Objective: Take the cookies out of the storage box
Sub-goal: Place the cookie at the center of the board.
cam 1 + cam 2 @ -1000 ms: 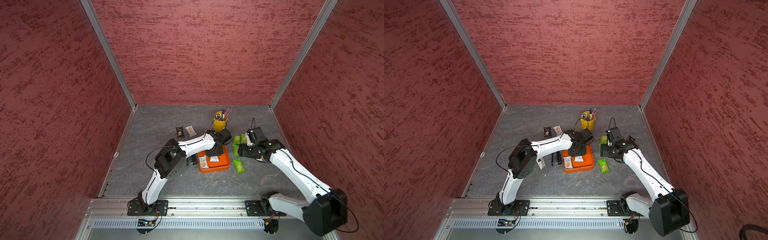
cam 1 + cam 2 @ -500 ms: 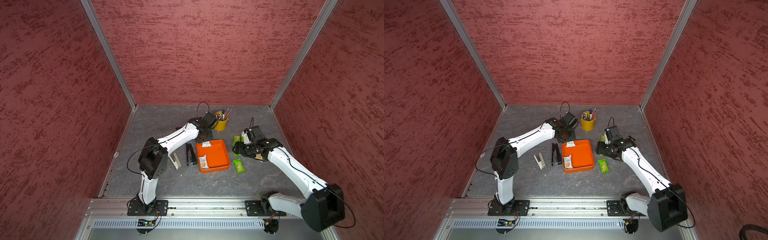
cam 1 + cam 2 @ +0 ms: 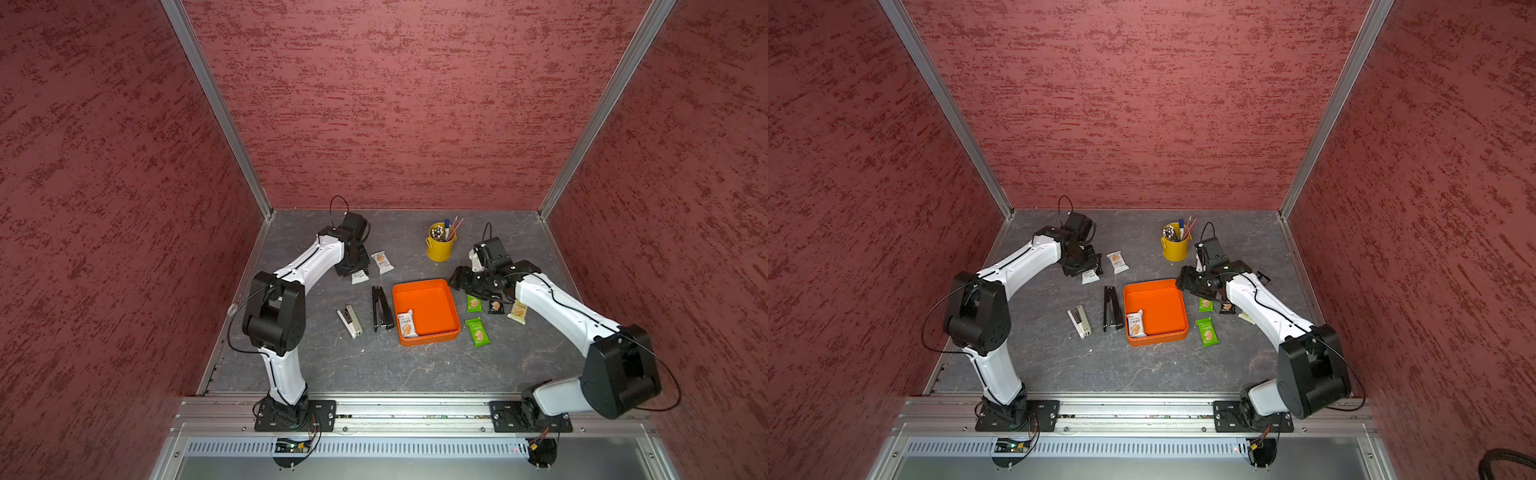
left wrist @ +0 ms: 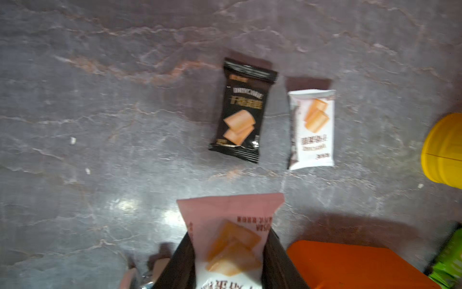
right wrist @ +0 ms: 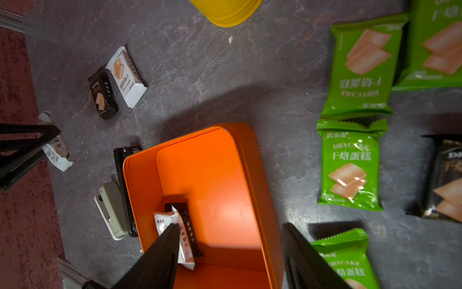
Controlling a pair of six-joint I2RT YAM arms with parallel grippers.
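Note:
I should next move my left gripper down and away from the box (image 3: 432, 286), onto the bare tabletop beyond the beige stapler, and let go of the packet there because that spot is clear.
The orange storage box (image 3: 432, 286) sits mid-table. A white cookie packet (image 3: 406, 323) leans in its near-left corner, with a black packet (image 5: 183, 215) behind it. My left gripper (image 3: 352, 266) is at the back left, shut on a white cookie packet (image 4: 230, 225) just above the table. A black packet (image 4: 242, 110) and a white packet (image 4: 311, 128) lie beyond it. My right gripper (image 5: 230, 230) hangs open over the box's far right rim (image 5: 252, 162), holding nothing. Right of the box lie green packets (image 5: 350, 165) and a black packet (image 5: 447, 180).
A yellow pen bucket (image 3: 440, 247) stands behind the box. A black stapler (image 3: 381, 308) and a beige stapler (image 3: 350, 321) lie just left of the box. A pale packet (image 3: 518, 311) lies under my right arm. Red walls enclose the table on three sides.
My left arm has swung from over the box to the back left, carrying a white packet out of it. My right gripper has shifted slightly toward the box and stays open.

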